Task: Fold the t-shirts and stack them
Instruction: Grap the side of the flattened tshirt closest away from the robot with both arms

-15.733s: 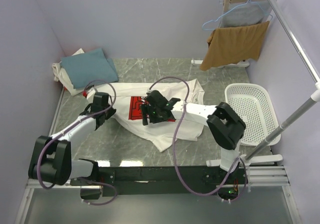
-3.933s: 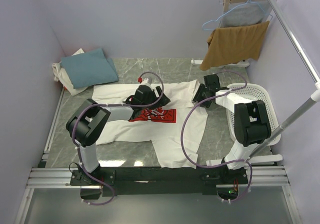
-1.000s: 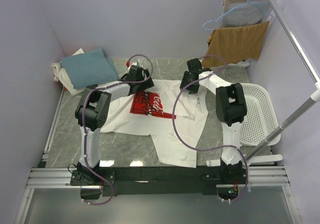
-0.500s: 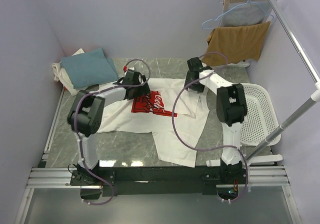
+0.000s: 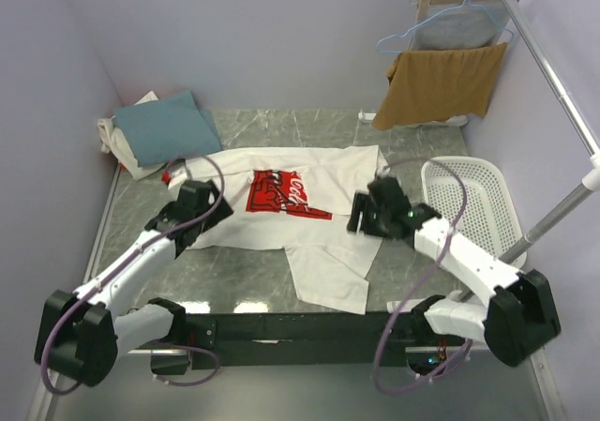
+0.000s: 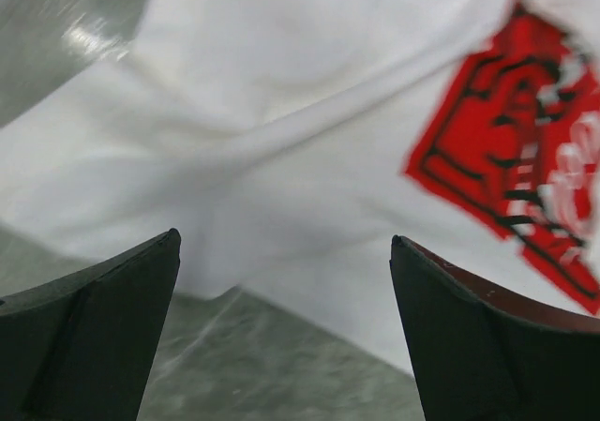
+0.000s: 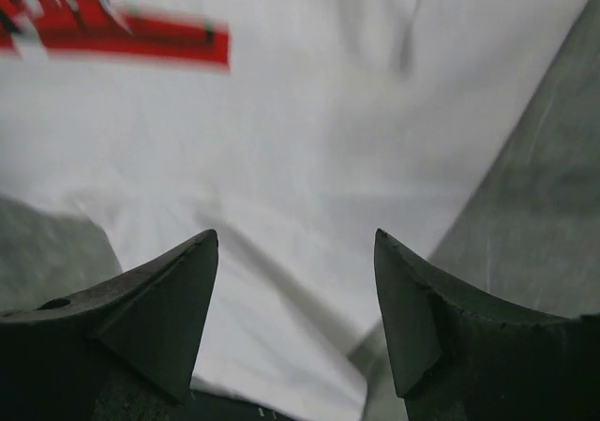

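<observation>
The open fingers of my left gripper are hovering past the near left corner [image 5: 194, 245] [image 6: 195, 285] of the white t-shirt, so my left gripper should next move back and to the left in the top view and go down to close on it.
A white t-shirt [image 5: 319, 238] with a red chest print [image 5: 281, 194] lies spread out on the grey table [image 5: 234, 276], its lower part trailing toward the near edge. My left gripper [image 5: 208, 202] hovers open over the shirt's left edge. In the left wrist view the gripper [image 6: 284, 238] has nothing between its fingers, with white cloth [image 6: 281, 140] and the print [image 6: 525, 187] beyond. My right gripper [image 5: 360, 218] is open over the shirt's right side, and in its own view [image 7: 295, 233] it is empty above cloth [image 7: 309, 140]. A folded teal-blue t-shirt [image 5: 164, 126] rests on an off-white one [image 5: 120, 149] at the back left.
A white plastic basket [image 5: 469, 205] stands at the right. Behind it a rack holds a tan-brown cloth [image 5: 439, 82] and a grey garment on a blue hanger [image 5: 452, 27]. A metal pole [image 5: 553, 88] slants along the right wall.
Both arms have drawn back from the shirt's far edge toward the near side. The shirt now lies spread flat, let go. The right jaws have narrowed a little.
</observation>
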